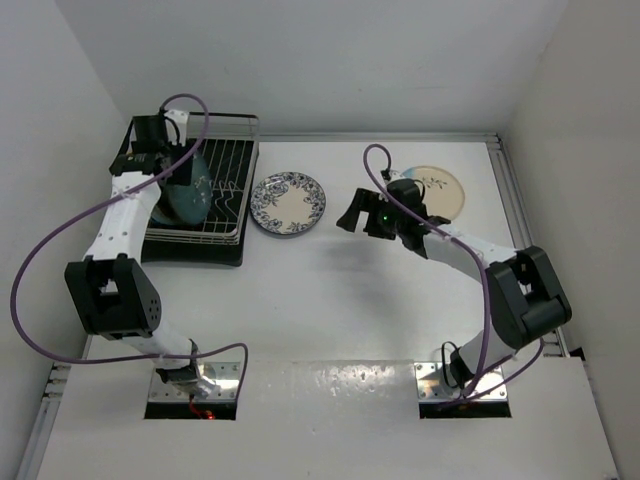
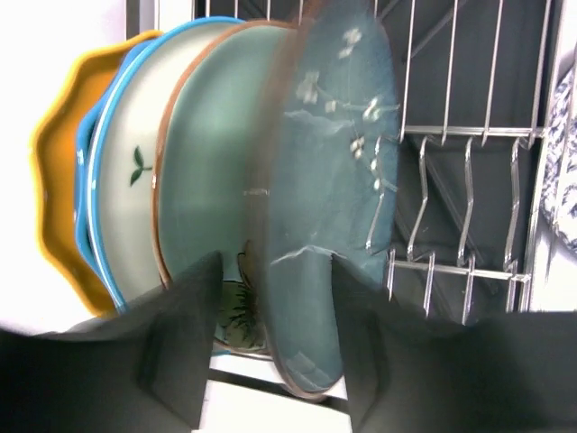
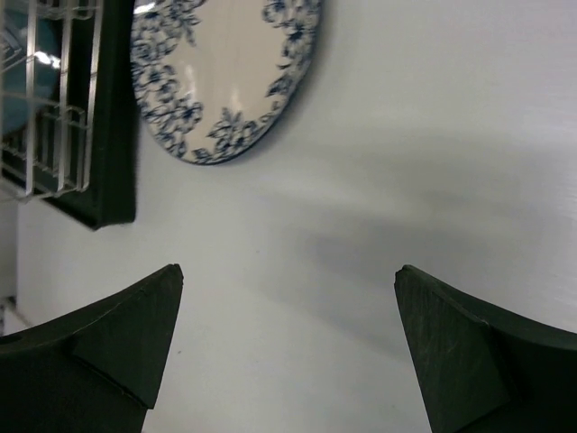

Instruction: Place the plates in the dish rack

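Note:
My right gripper is going to lower to the left in the top view and close on the plate's nearest rim, because the blue-floral white plate is outside the rack.
The dish rack stands at the far left, its wire tines over a black tray. In the left wrist view a yellow plate, a blue-rimmed pale plate and a mint green plate stand on edge in it. My left gripper straddles the rim of the dark teal plate, which stands beside them. The right finger lies against its face and a gap shows at the left finger. The blue-floral white plate lies flat right of the rack. My right gripper hangs open and empty over bare table.
A cream plate with a blue sprig lies at the far right, partly behind my right arm. The rack's corner and the floral plate show at the top left of the right wrist view. White walls close in the table.

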Tool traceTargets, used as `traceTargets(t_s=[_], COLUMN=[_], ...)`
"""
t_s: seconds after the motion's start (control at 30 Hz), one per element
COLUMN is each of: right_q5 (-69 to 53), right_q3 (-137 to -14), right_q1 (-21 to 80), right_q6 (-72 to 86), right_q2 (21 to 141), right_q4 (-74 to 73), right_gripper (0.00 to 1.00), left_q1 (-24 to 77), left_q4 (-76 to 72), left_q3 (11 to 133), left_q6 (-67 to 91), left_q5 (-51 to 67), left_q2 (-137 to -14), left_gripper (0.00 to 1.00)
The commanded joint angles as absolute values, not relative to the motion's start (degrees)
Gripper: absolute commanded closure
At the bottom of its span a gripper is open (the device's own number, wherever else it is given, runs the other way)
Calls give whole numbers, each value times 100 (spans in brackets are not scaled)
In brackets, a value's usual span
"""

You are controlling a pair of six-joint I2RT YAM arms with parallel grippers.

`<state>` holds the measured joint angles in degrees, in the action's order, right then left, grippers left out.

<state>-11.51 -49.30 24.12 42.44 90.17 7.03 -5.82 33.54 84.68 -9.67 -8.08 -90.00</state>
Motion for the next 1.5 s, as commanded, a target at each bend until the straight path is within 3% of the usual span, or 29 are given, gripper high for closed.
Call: traceTargets(t_s=[0.0, 0.13, 0.23, 0.43, 0.7, 0.83, 1.13, 1.17, 1.27, 1.3, 1.33, 1.47], right_q5=[-169, 693, 511, -236, -1265, -1213, -528, -493, -212, -159, -106, -246], right_q3=[-5072, -4668, -4430, -5316, -6722, -7688, -8015, -8016, -8033, -8007, -7963, -7508], right_q1=[2268, 1891, 1626, 1837, 2232, 2513, 2760, 2768, 2804, 2821, 2821, 2734], right_q6=[4368, 4500, 4237, 4069, 5352, 5624, 7265, 7373, 7751, 7882, 7927, 8190], right_q2=[8816, 8377, 8113, 9146, 11273, 12345, 13358, 13412, 13491, 13500, 13500, 13334], right_q4=[238, 175, 447, 606, 1415, 1073, 1072, 1020, 757, 712, 729, 1281], right_gripper=[0, 0, 0, 0, 31, 34, 47, 49, 68, 78, 100, 100], left_q1=[-633, -633, -633, -633, -686, -686, -738, -790, -791, -791, -791, -791], left_q4=[3102, 3461, 3760, 4244, 4631, 4684, 4737, 4737, 4737, 4790, 4790, 4790], left_q3=[8762, 9087, 9403, 9940, 9950, 9826, 9826, 9826, 9826, 9878, 9879, 9932], left_q6=[-870, -870, -923, -1037, -1318, -1318, -1318, -1318, -1318, -1318, -1318, -1266], left_q5=[-616, -343, -185, 290, 308, 308, 308, 308, 360, 360, 430, 659], left_q2=[-8711, -8657, -8657, -8710, -8648, -8543, -8543, -8543, -8543, -8543, -8543, -8596], left_gripper=[29, 19, 19, 18, 18, 18, 18, 18, 18, 18, 18, 18])
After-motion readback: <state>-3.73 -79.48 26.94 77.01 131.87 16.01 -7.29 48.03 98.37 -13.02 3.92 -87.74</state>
